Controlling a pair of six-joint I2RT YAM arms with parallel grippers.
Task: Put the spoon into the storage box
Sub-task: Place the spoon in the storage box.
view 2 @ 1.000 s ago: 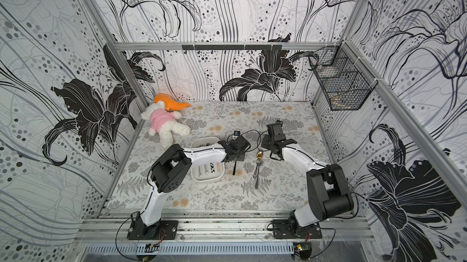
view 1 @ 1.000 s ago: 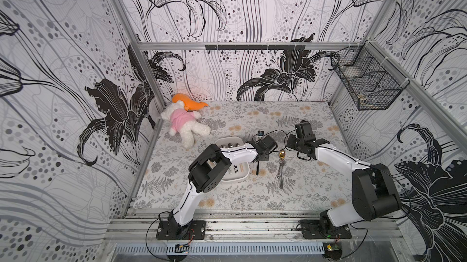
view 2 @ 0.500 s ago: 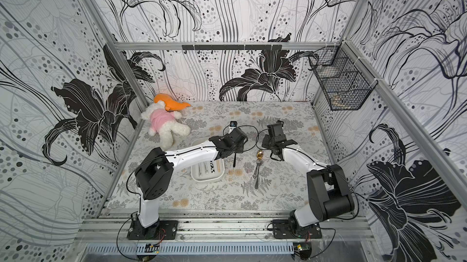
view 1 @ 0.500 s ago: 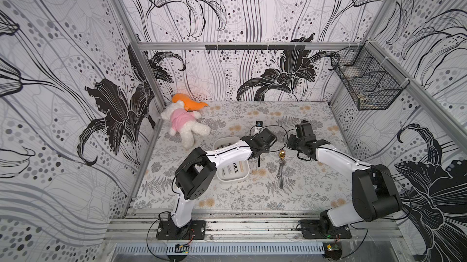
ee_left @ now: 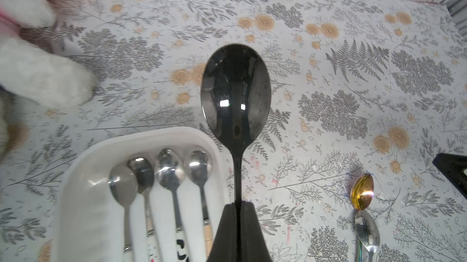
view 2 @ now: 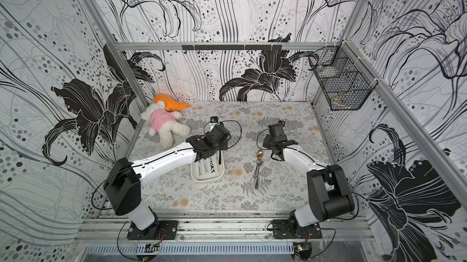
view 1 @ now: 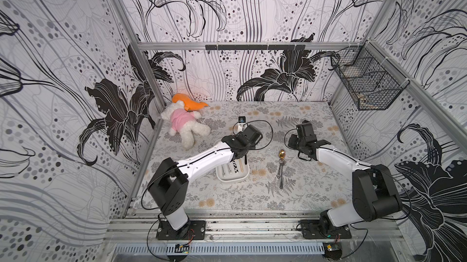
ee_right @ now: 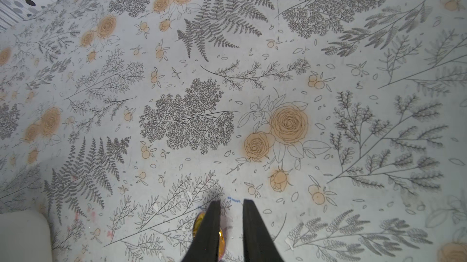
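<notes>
My left gripper should next move left and down over the middle spoons and let go of the black spoon's handle, because the black spoon is still too far right, by the storage box's right side.
My left gripper [ee_left: 238,203] is shut on the handle of a black spoon [ee_left: 236,91]. The spoon's bowl points past the far end of the storage box [ee_left: 141,134]. That box is a shallow white tray with several white-handled spoons [ee_left: 169,169] lying side by side in it. In both top views the black spoon's handle [view 1: 245,161] [view 2: 219,158] hangs over the box's right rim [view 1: 232,178] [view 2: 206,178]. A gold spoon [view 1: 282,154] [ee_right: 196,224] and a silver spoon [view 1: 280,174] lie on the table to the right of the box. My right gripper [ee_right: 231,201] hovers beside the gold bowl, slightly open and empty.
A white plush toy in pink [view 1: 183,126] and an orange cushion [view 1: 188,102] lie at the back left. A black wire basket [view 1: 369,83] hangs on the right wall. Black cables loop round both wrists.
My left arm has risen and swung left, carrying the black spoon over the box's right rim. The right arm has not moved.
</notes>
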